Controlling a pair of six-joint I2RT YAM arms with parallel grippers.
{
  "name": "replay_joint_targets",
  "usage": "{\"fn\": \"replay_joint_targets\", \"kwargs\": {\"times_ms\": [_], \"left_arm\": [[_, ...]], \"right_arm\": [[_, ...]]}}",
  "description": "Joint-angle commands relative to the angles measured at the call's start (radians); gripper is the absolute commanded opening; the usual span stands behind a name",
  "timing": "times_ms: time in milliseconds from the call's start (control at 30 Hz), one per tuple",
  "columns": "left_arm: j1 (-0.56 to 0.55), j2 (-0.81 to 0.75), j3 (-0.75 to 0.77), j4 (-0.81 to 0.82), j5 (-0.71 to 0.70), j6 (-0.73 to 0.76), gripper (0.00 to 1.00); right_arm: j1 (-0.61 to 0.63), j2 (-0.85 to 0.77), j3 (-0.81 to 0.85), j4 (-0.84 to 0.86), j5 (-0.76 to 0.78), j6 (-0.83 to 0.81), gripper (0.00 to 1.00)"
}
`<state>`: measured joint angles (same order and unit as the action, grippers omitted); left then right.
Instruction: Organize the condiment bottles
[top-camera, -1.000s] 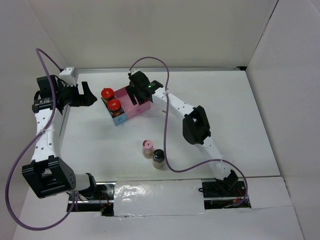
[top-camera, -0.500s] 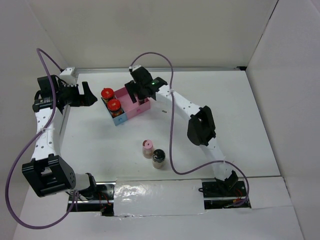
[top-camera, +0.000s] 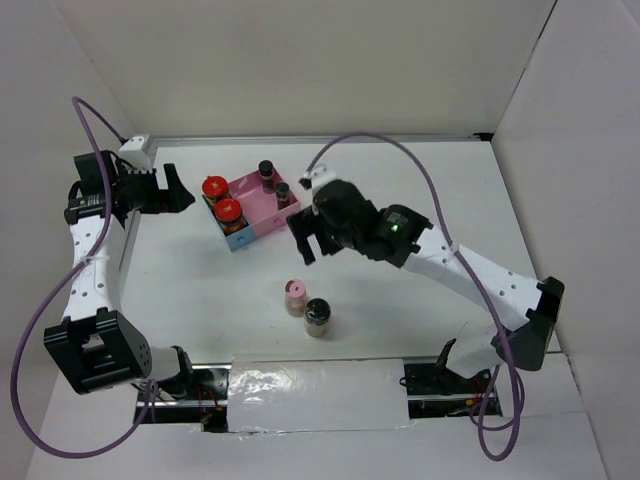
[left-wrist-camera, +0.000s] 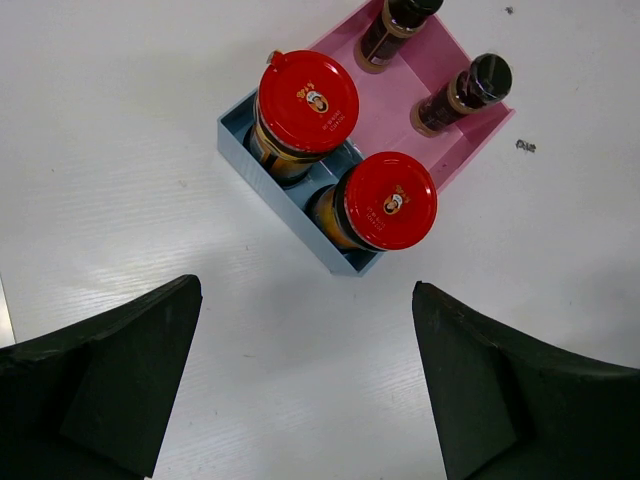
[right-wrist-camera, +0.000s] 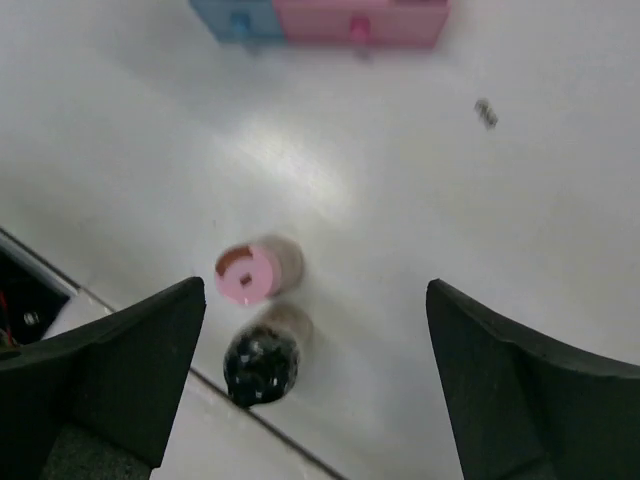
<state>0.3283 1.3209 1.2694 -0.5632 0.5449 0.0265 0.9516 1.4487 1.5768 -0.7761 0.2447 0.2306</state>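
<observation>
Next, my right gripper moves back and down onto the black cap of the loose jar (top-camera: 318, 308), since this jar still stands upon the table outside the tray (top-camera: 262, 222).
Two red-lidded jars (top-camera: 214, 187) (top-camera: 229, 210) stand in the blue part of the divided tray (top-camera: 262, 222). Two slim dark bottles (top-camera: 266, 170) (top-camera: 283, 190) stand in its pink part. A pink-capped jar (top-camera: 296, 296) and a black-capped jar (top-camera: 317, 316) stand together on the table nearer the front. My left gripper (top-camera: 183, 190) is open and empty, left of the tray. The left wrist view shows the red lids (left-wrist-camera: 308, 100) (left-wrist-camera: 390, 200) ahead of it. My right gripper (top-camera: 310, 250) is open and empty, between the tray and the loose jars. The right wrist view shows the pink cap (right-wrist-camera: 250, 272) and the black cap (right-wrist-camera: 262, 362).
White walls close in the table at the back, left and right. A strip of shiny tape (top-camera: 315, 385) runs along the near edge between the arm bases. A small dark speck (right-wrist-camera: 485, 112) lies on the table right of the tray.
My right gripper has drawn back from the tray's pink part toward the front. The two slim dark bottles it was hiding now show there. The left arm has not moved.
</observation>
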Motion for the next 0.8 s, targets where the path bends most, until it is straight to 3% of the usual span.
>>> {"fn": "replay_joint_targets", "kwargs": {"times_ms": [0,67,200,333,367,467,767], "left_arm": [[0.011,0.000,0.025,0.009,0.033,0.013,0.99],[0.011,0.000,0.019,0.013,0.039,0.013,0.99],[0.011,-0.005,0.010,0.013,0.052,0.010,0.99],[0.011,-0.006,0.010,0.013,0.055,0.010,0.99],[0.011,-0.008,0.011,0.013,0.055,0.010,0.99],[0.011,-0.011,0.011,0.013,0.056,0.012,0.99],[0.011,-0.012,0.005,0.013,0.056,0.010,0.99]], "right_arm": [[0.068,-0.023,-0.161,-0.086,-0.051,0.117,1.00],[0.133,-0.079,-0.234,-0.066,-0.047,0.142,1.00],[0.223,-0.106,-0.307,-0.055,-0.001,0.199,0.82],[0.286,-0.070,-0.339,-0.045,0.036,0.237,0.76],[0.302,-0.057,-0.343,-0.049,0.050,0.246,0.70],[0.311,-0.022,-0.350,-0.060,0.087,0.273,0.63],[0.251,-0.053,-0.411,0.043,0.065,0.243,0.54]]}}
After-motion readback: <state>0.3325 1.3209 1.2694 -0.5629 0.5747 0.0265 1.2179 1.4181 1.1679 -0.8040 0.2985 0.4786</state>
